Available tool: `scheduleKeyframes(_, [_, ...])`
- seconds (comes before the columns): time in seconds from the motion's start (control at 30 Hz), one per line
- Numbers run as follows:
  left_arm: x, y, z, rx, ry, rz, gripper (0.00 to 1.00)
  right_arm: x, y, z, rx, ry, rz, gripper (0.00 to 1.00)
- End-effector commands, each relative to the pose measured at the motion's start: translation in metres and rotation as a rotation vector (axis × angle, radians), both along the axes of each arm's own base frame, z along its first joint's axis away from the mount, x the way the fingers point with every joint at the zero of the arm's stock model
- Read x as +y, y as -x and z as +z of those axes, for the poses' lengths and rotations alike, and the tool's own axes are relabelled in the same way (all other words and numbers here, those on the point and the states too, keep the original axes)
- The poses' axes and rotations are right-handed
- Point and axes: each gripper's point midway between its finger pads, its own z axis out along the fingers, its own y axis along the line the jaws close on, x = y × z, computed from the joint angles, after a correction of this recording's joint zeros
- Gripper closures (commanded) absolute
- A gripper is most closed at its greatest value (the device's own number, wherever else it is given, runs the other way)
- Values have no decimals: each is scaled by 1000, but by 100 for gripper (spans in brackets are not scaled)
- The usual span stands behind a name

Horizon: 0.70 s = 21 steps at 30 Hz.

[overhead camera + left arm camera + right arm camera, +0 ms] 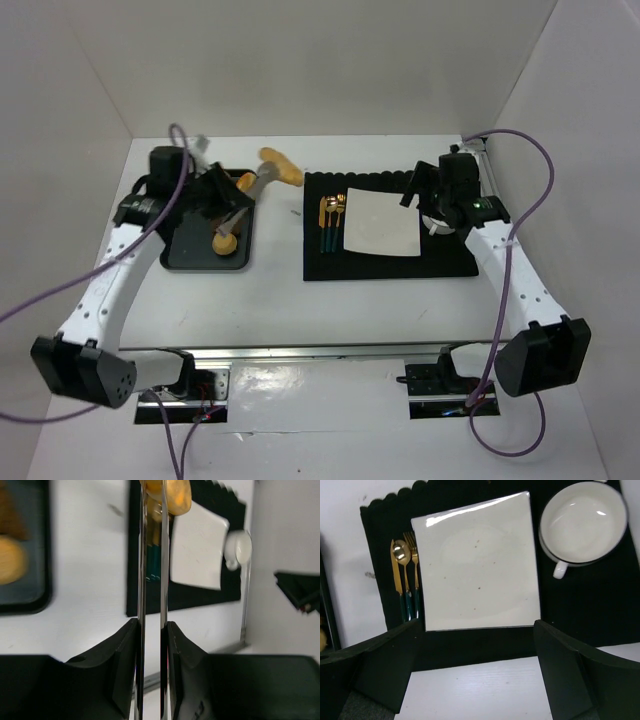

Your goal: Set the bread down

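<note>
I will next carry the bread in my left gripper across and down onto the bare plate, which is below it and to its right in the top view, and let go.
The bread is a golden-tan oval roll, pinched at the tip of metal tongs. It hangs above the white table between the dark tray and the black mat. My left gripper is shut on the tongs. In the left wrist view the two tong blades run up from my left gripper to the bread at the top edge. The white square plate lies on the mat, bare. My right gripper is open and empty above the mat's right end.
The tray holds a tan pastry and an orange one. Gold cutlery lies left of the plate. A white handled bowl stands right of the plate. White walls enclose the table.
</note>
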Motion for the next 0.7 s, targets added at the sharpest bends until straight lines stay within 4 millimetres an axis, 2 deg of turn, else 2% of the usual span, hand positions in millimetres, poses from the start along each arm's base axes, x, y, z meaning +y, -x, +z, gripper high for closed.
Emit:
scheduleKeyframes(0.0, [-68,-15,21,-128,-16,-280,100,-25,3,57,-149,26,-89,1])
scheduleKeyframes(0.07, [-102,-17,19,-143,0,-374,100,-37,11,71,-192,43,-135,1])
scheduleKeyframes(0.13, [-130,-28,5,-135,22,-446,100,-44,19,82,-221,47,-169,1])
scheduleKeyframes(0.2, [-163,-25,5,-146,53,-531,100,-56,29,97,-272,60,-216,1])
scheduleKeyframes(0.23, [-175,-32,-12,-117,49,-551,100,-59,32,101,-285,64,-229,1])
scheduleKeyframes(0.3, [-201,-35,-13,-131,62,-594,100,-63,37,106,-298,72,-246,1])
scheduleKeyframes(0.33, [-212,-41,-30,-101,57,-608,100,-65,42,107,-299,78,-257,1])
scheduleKeyframes(0.37, [-222,-39,-36,-89,55,-629,100,-65,42,107,-299,78,-257,1])
scheduleKeyframes(0.43, [-234,-47,-38,-103,59,-641,100,-71,45,106,-283,89,-276,1])
scheduleKeyframes(0.47, [-239,-53,-55,-74,58,-649,100,-71,45,106,-283,89,-276,1])
scheduleKeyframes(0.53, [-249,-58,-63,-78,88,-674,100,-71,47,104,-274,92,-275,1])
scheduleKeyframes(0.57, [-252,-63,-77,-52,92,-667,100,-71,45,101,-266,94,-274,1])
scheduleKeyframes(0.6, [-255,-64,-71,-71,104,-678,100,-71,45,101,-265,94,-274,1])
scheduleKeyframes(0.63, [-258,-69,-83,-42,105,-671,100,-69,45,101,-265,89,-267,1])
scheduleKeyframes(0.67, [-261,-70,-87,-26,115,-675,100,-69,45,101,-265,89,-267,1])
